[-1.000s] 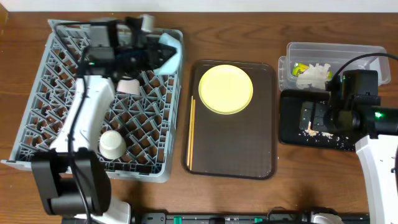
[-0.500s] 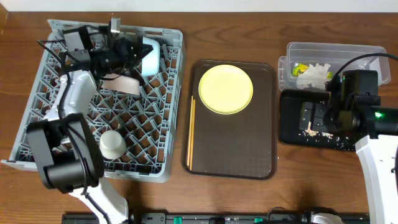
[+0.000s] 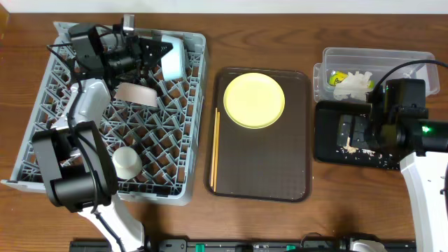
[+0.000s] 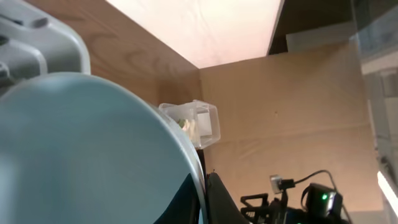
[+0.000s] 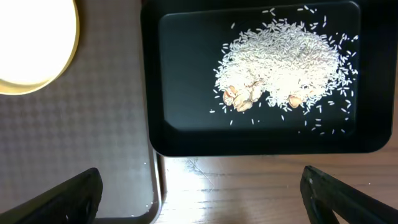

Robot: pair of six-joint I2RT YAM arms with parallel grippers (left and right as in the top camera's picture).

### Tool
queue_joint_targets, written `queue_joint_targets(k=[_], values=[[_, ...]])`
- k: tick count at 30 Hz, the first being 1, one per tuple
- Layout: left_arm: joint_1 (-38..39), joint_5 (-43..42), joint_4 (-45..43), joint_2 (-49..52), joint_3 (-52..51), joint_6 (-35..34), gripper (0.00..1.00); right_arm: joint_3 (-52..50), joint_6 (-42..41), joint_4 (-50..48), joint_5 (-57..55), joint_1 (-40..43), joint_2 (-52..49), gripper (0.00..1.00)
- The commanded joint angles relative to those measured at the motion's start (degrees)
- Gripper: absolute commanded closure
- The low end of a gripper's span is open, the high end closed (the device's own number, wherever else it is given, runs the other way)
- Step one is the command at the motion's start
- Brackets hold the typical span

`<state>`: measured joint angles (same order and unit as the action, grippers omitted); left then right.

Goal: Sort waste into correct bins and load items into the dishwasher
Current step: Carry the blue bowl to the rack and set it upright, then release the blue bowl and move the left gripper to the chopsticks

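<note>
The dish rack's open slots lie below, so my left gripper will next lower the light-blue bowl beside the tan cup and then release the bowl's rim.
My left gripper (image 3: pixel 155 53) is shut on the rim of the light-blue bowl (image 3: pixel 173 58) and holds it on edge over the far right part of the grey dish rack (image 3: pixel 42 133). In the left wrist view the bowl (image 4: pixel 81 155) fills the left side, its rim pinched between the fingers (image 4: pixel 204 190). A small white bowl (image 3: pixel 126 162) sits in the rack near the front. The pale-yellow plate (image 3: pixel 253 99) lies on the brown tray. My right gripper (image 3: pixel 357 131) hovers wide open (image 5: pixel 202 186) over the black tray (image 5: pixel 186 134), which holds beige grains (image 5: pixel 283 59).
The clear tub (image 3: pixel 399 57) at the far right holds crumpled white paper (image 3: pixel 353 85) and the coloured wrapper (image 3: pixel 337 76). The dark brown serving tray (image 3: pixel 266 164) also holds chopsticks (image 3: pixel 215 147) along its left edge. A pinkish bowl (image 3: pixel 136 92) lies on its side in the rack.
My left arm has swung left along the rack's far edge, carrying the light-blue bowl in from the rack's right corner. The right arm has not moved.
</note>
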<state>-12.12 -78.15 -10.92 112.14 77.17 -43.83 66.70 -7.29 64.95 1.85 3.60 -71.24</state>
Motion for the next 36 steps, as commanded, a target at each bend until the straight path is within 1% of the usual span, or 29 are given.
queue_joint_targets(k=[1,7,12,18,20,21,22,23,24,25,26,28,29,32,36], values=[[-0.1,-0.2,-0.3,0.6,0.5,-3.2,0.94,0.9,-0.8,0.3,-0.3,0.5,0.1,0.01],[-0.1,1.0,0.1,1.1,-0.1,-3.1,0.94,0.9,-0.8,0.3,-0.3,0.5,0.1,0.01],[-0.4,1.0,0.2,3.7,-0.1,-3.0,0.94,0.9,-0.8,0.4,-0.3,0.5,0.1,0.01],[-3.3,1.1,0.3,5.0,-0.1,-0.2,0.94,0.9,-0.8,0.7,-0.3,0.5,0.1,0.01],[-4.8,1.0,0.3,5.0,-0.1,0.3,0.92,0.9,-0.8,0.7,-0.3,0.5,0.1,0.01],[-5.5,1.0,0.4,5.0,-0.1,0.3,0.87,0.9,-0.8,0.7,-0.3,0.5,0.1,0.01],[-6.2,1.0,0.5,5.0,-0.1,0.4,0.79,0.9,-0.8,0.7,-0.3,0.5,0.1,0.01],[-7.0,1.0,0.5,5.0,-0.1,0.6,0.67,0.9,-0.8,0.7,-0.3,0.5,0.1,0.01],[-8.2,1.0,0.5,5.0,-0.1,0.6,0.53,0.9,-0.8,0.7,-0.3,0.5,0.1,0.01],[-8.8,1.0,0.5,5.0,-0.1,0.5,0.49,0.9,-0.8,0.7,-0.3,0.5,0.1,0.01],[-9.3,0.7,0.5,5.0,-0.1,0.5,0.41,0.9,-0.8,0.7,-0.3,0.5,0.1,0.01],[-10.1,0.1,0.5,4.8,-0.1,0.5,0.30,0.9,-0.8,0.8,-0.3,0.5,0.1,0.01],[-10.4,-0.1,0.5,4.5,-0.1,0.5,0.26,0.9,-0.8,0.8,-0.3,0.5,0.1,0.01],[-11.0,-0.3,0.4,2.6,-0.1,0.6,0.20,0.9,-0.8,0.8,-0.3,0.5,0.1,0.01],[-10.9,0.4,-2.5,-2.9,-0.1,0.5,0.16,0.9,-0.8,0.8,-0.3,0.5,0.1,0.01]])
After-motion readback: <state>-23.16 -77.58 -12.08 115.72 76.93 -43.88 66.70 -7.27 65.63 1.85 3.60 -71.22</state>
